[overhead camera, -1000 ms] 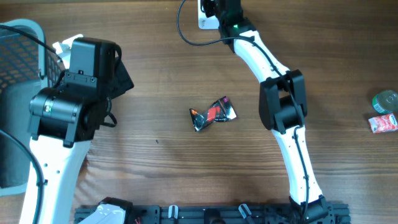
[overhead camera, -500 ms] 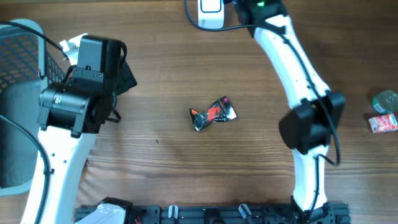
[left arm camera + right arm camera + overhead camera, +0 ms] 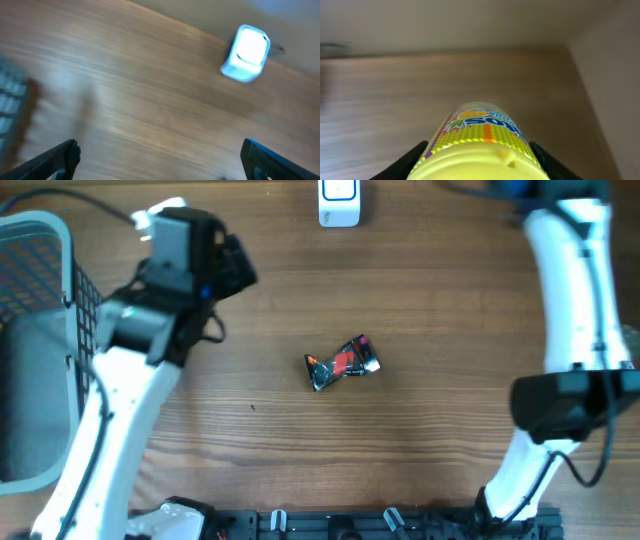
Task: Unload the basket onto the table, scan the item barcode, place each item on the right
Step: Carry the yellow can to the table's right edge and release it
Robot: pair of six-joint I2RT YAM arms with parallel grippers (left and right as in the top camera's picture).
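The robot will next swing the tub [image 3: 481, 134] in its right gripper back and to the right in the overhead view and lower it onto the side area of the tabletop, since other items already sit there.
A yellow tub [image 3: 481, 134] with a colourful printed label fills the lower half of the right wrist view. My right gripper [image 3: 482, 156] is shut on it, one black finger [image 3: 414, 156] on each side. In the overhead view both arms show; the right gripper and the tub lie past the top edge. The white barcode scanner [image 3: 338, 202] stands at the table's back edge and shows blurred in the left wrist view [image 3: 246, 53]. My left gripper [image 3: 236, 268] hangs open over bare wood at the back left, its jaws wide apart [image 3: 160, 155] with nothing between them.
A crumpled black and red wrapper [image 3: 342, 363] lies in the middle of the table. A grey mesh basket [image 3: 40, 330] stands at the left edge. In the right wrist view the table's far right corner [image 3: 567, 47] is close.
My right arm has swung from beside the scanner to the far right of the table's back edge. The left arm has moved toward the back and right. The wrapper has not moved.
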